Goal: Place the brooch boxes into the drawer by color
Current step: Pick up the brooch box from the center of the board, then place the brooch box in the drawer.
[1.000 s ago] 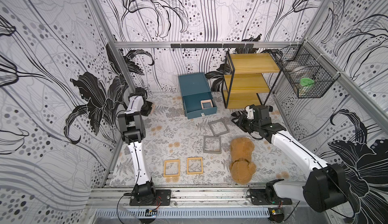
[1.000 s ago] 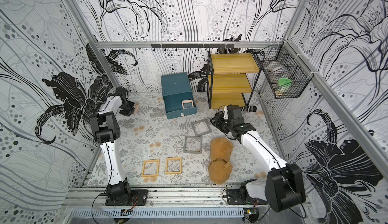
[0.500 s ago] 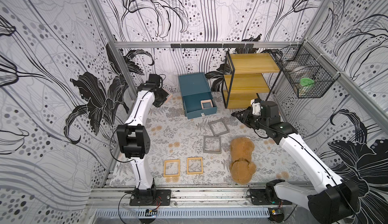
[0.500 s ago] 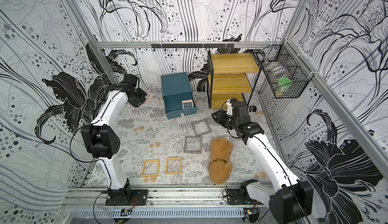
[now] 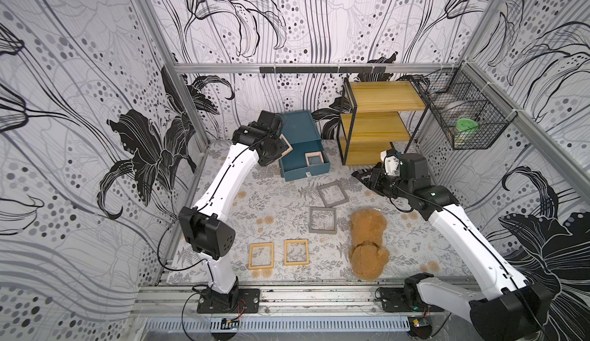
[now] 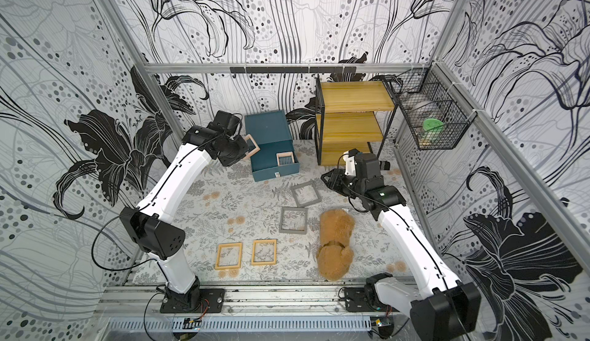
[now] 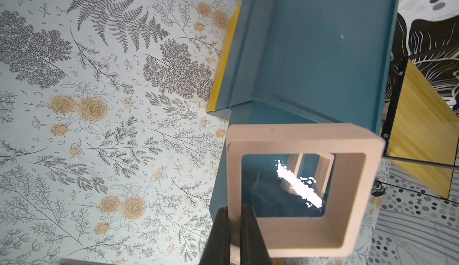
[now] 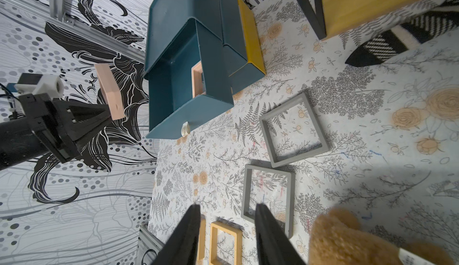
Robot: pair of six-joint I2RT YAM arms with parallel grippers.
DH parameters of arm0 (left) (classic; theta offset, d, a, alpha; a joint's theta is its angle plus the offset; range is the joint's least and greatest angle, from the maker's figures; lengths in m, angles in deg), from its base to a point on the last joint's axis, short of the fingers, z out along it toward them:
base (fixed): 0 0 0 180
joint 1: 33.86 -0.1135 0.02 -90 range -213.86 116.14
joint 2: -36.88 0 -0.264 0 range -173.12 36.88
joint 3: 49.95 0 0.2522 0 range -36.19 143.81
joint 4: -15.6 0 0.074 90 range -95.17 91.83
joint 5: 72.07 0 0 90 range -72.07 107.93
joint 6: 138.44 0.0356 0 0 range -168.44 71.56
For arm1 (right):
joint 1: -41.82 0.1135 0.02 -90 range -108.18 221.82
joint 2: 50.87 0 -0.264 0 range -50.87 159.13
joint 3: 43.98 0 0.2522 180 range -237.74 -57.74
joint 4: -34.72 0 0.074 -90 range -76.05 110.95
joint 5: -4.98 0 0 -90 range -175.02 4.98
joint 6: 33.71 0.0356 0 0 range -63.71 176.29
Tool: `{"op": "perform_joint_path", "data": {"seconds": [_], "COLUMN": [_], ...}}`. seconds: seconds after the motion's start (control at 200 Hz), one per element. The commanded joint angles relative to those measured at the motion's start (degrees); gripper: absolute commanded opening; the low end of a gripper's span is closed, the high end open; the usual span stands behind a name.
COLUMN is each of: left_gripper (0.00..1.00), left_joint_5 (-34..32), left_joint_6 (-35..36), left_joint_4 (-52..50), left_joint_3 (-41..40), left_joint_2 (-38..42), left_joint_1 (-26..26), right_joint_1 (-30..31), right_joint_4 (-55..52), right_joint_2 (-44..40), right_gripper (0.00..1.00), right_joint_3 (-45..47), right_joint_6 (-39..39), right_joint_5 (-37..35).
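The drawer bottom beside the matching pink box is bare below my left gripper, so I should move that gripper in past the drawer's side, lower it and let go over that bottom.
My left gripper (image 7: 234,209) is shut on one side of a pale pink brooch box (image 7: 298,137). It holds the box tilted in the air at the left edge of the teal chest's open top drawer (image 5: 301,171); in a top view this held pink box (image 6: 254,142) overlaps the chest's left side. Another pink box (image 5: 313,154) lies in that drawer. Two grey boxes (image 5: 321,196) (image 5: 311,220) lie on the mat in front of the chest. Two yellow boxes (image 5: 251,256) (image 5: 286,252) lie near the front. My right gripper (image 8: 227,208) is open and empty, to the right of the grey boxes.
A brown teddy bear (image 5: 367,243) lies right of the grey and yellow boxes. A yellow shelf rack (image 5: 383,99) stands right of the chest. A wire basket (image 5: 466,125) hangs on the right wall. A striped cloth (image 8: 397,37) lies by the rack's foot.
My left arm has swung out from the left wall to the chest's left side. My right gripper has drawn back a little to the right, away from the grey boxes.
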Motion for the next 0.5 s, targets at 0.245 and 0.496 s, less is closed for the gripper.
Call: {"op": "perform_joint_path", "data": {"seconds": [0.245, 0.496], "left_gripper": [0.00, 0.00], "left_joint_5": [-4.02, -6.61], "left_joint_6": [-0.63, 2.39], "left_joint_4": [-4.42, -8.80], "left_joint_3": [8.34, 13.76], "left_joint_2": [-5.64, -11.30], "left_joint_1": [5.28, 5.68], "right_joint_1": [-0.25, -0.25], "right_joint_4": [-1.73, 0.29], "right_joint_2": [0.38, -1.55], "right_gripper": [0.41, 0.41], "right_joint_3": [-6.09, -7.59], "right_joint_6": [-4.68, -5.41], "right_joint_5": [3.07, 3.85]}}
